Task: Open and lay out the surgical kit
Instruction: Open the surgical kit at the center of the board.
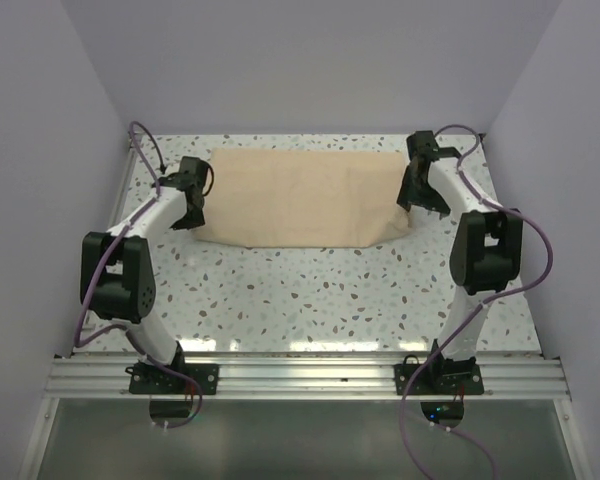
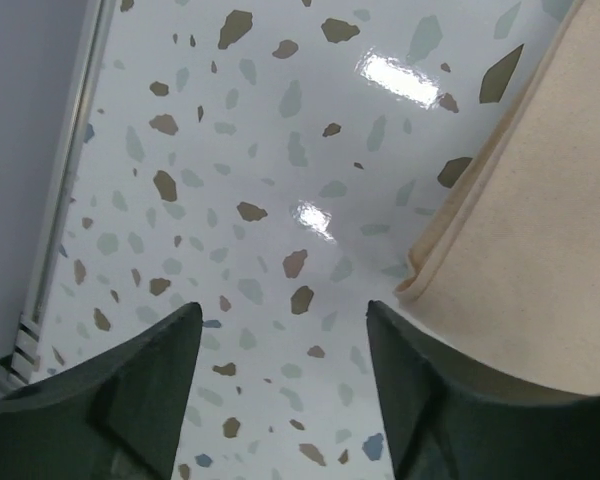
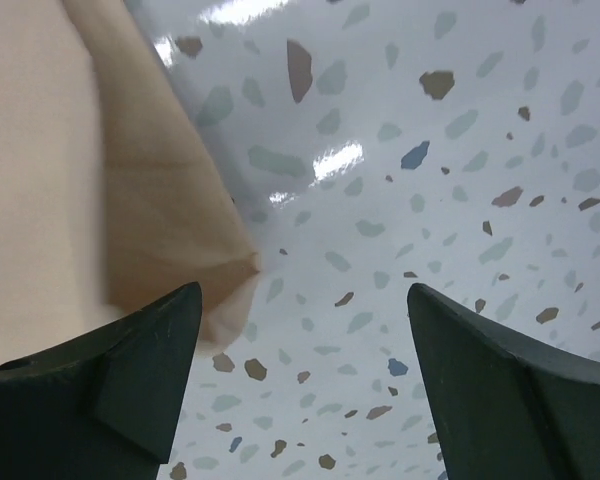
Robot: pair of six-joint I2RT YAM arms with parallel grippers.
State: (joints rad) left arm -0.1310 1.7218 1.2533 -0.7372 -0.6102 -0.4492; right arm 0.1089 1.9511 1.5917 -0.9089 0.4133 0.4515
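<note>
My right gripper is at the empty table beside the wrap and next needs to move outward and over the cloth, then down by this end's far corner (image 1: 401,156).
The beige-tan cloth wrap (image 1: 300,198) lies folded as a wide flat bundle at the back of the terrazzo table. The steel tray, tweezers and scissors are hidden. My left gripper (image 1: 191,215) is open and empty just off the wrap's left end; the left wrist view shows the wrap's edge (image 2: 520,250) beside my right finger, and the gripper (image 2: 282,320) above bare table. My right gripper (image 1: 421,203) is open and empty at the wrap's right end; the right wrist view shows the wrap's corner (image 3: 100,190) by my left finger, and the gripper (image 3: 302,300) above bare table.
The table (image 1: 320,290) is white with coloured flecks and has a metal rail (image 1: 300,378) along its near edge. Purple-grey walls enclose the left, back and right sides. A table edge strip (image 2: 65,190) runs along the left in the left wrist view.
</note>
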